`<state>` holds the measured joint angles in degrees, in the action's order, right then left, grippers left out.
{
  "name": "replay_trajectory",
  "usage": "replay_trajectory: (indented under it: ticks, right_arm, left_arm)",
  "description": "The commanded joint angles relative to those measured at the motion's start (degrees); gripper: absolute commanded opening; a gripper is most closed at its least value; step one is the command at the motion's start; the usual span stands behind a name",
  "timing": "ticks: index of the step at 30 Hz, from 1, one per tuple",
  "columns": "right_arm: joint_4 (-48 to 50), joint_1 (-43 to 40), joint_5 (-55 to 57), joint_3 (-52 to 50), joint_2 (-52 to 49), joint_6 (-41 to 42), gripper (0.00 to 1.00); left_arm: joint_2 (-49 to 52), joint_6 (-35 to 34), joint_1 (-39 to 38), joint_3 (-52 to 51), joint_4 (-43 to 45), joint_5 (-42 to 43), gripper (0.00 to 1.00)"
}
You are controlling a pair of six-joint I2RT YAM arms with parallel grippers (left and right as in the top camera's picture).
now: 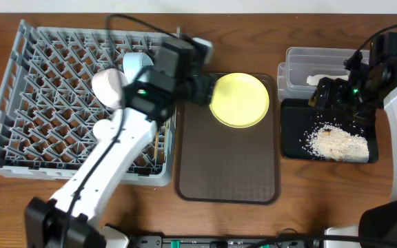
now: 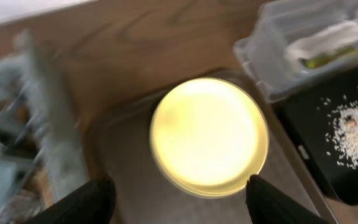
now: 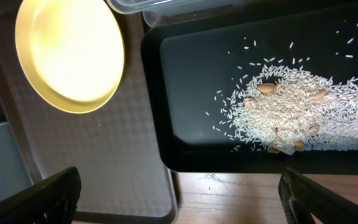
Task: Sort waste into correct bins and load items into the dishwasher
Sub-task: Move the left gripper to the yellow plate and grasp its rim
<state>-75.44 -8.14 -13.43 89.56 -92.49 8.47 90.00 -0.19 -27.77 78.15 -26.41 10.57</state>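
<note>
The bare serving tray leaves room for fingers beside the plate's rim by the black tray, so the left gripper should next go down across the plate onto that rim.
The yellow plate (image 1: 240, 100) lies at the back of the brown serving tray (image 1: 227, 158). My left gripper (image 1: 202, 88) hovers at the plate's left edge, open and empty; in the left wrist view the plate (image 2: 209, 134) sits just ahead of the left gripper (image 2: 179, 205). A light blue bowl (image 1: 138, 63), a white bowl (image 1: 109, 86) and a small white cup (image 1: 104, 129) sit in the grey dishwasher rack (image 1: 19, 103). The napkin (image 1: 326, 78) lies in the clear tub (image 1: 298, 58). Rice scraps (image 1: 336, 143) lie in the black tray (image 1: 293, 127). My right gripper (image 3: 179, 202) is open and empty above the black tray's back edge.
The left arm stretches across the rack's right half. The clear tub (image 2: 291, 50) and black tray (image 2: 316, 118) stand just right of the serving tray (image 3: 104, 155). Bare wooden table shows in front of the black tray (image 3: 191, 93) and along the back.
</note>
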Motion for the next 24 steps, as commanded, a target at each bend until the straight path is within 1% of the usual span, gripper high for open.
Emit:
replay_trajectory:
  ticks: [1, 6, 11, 18, 24]
  right_arm:
    - [0.04, -0.42, 0.09, 0.61, 1.38, -0.85, 0.99]
    - [0.04, -0.42, 0.11, 0.61, 1.38, -0.87, 0.99]
    - [0.02, -0.42, 0.09, 0.59, 1.38, -0.87, 0.99]
    - [0.00, -0.42, 0.11, 0.59, 1.38, -0.87, 0.99]
    - [0.02, -0.42, 0.11, 0.59, 1.38, -0.87, 0.99]
  left_arm:
    - [4.61, 4.35, -3.96, 1.27, 2.08, -1.62, 0.72]
    - [12.68, 4.55, -8.61, 1.27, 4.74, -1.62, 0.73]
    - [19.80, 7.54, -11.58, 1.27, 5.88, -1.66, 0.73]
    - [27.06, 7.72, -12.55, 1.22, 5.95, -2.51, 0.74]
    - [29.11, 7.67, -12.57, 1.07, 4.35, -2.49, 0.74]
